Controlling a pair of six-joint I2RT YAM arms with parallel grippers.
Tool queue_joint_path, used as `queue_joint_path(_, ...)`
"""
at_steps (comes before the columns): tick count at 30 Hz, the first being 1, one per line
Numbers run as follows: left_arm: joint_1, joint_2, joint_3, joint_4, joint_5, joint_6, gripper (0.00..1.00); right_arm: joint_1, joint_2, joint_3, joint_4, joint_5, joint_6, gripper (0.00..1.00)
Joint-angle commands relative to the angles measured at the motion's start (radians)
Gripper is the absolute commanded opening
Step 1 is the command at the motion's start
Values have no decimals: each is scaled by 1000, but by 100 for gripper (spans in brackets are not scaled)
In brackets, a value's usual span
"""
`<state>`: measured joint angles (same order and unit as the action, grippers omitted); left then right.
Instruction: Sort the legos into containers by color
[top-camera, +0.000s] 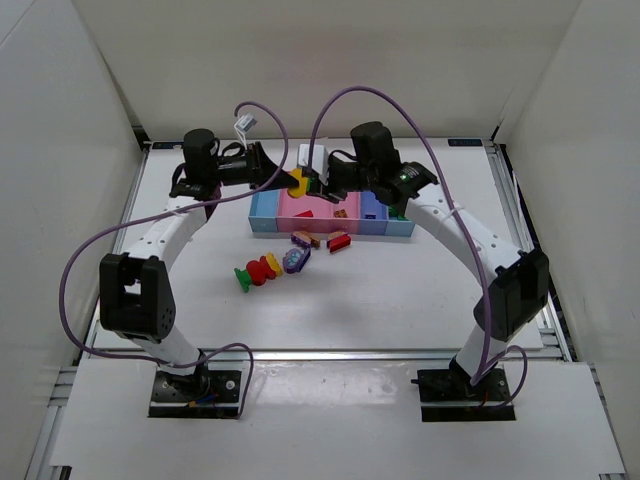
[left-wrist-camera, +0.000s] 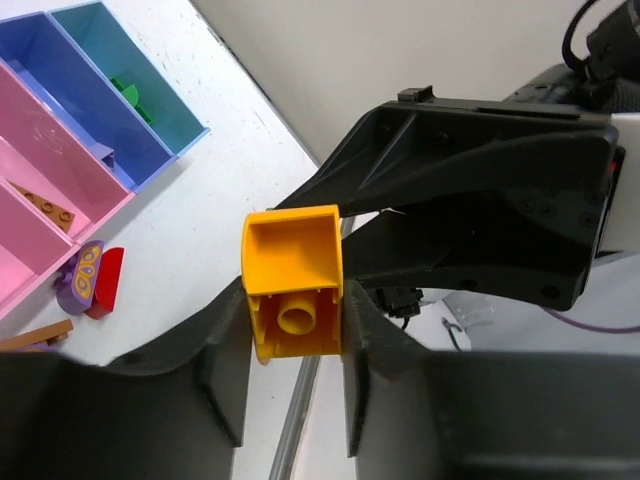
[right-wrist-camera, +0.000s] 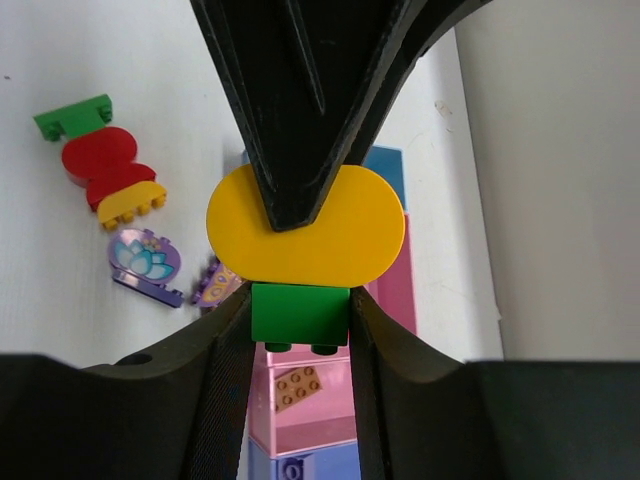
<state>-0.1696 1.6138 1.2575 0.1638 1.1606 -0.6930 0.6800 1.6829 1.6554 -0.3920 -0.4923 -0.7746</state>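
Observation:
The right gripper next moves away to the right in the top view, tips down over the light blue end bin (top-camera: 402, 215) and lets go, because green legos are in there.
A yellow rounded lego (top-camera: 297, 182) (left-wrist-camera: 293, 285) (right-wrist-camera: 305, 225) is joined to a green lego (right-wrist-camera: 300, 313), and both hang in the air above the containers (top-camera: 265, 212). My left gripper (top-camera: 288, 180) (left-wrist-camera: 295, 325) is shut on the yellow lego from the left. My right gripper (top-camera: 318, 183) (right-wrist-camera: 300, 335) is shut on the green lego from the right, so the two grippers meet tip to tip. The green lego is hidden behind the yellow one in the left wrist view. The containers (left-wrist-camera: 60, 150) (right-wrist-camera: 390, 290) are light blue, pink and blue bins in a row.
Loose legos lie in front of the bins: a green, red and yellow cluster (top-camera: 258, 272) (right-wrist-camera: 100, 160), purple pieces (top-camera: 295, 261) (right-wrist-camera: 145, 260) and a red one (top-camera: 339, 241). A brown plate (right-wrist-camera: 298, 386) lies in a pink bin. Purple cables (top-camera: 350, 95) arch over both arms.

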Motion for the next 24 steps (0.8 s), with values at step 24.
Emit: queue_joint_path(24, 156, -68, -76, 163, -146, -111, 10, -118, -120, -161, 71, 185, 3, 0)
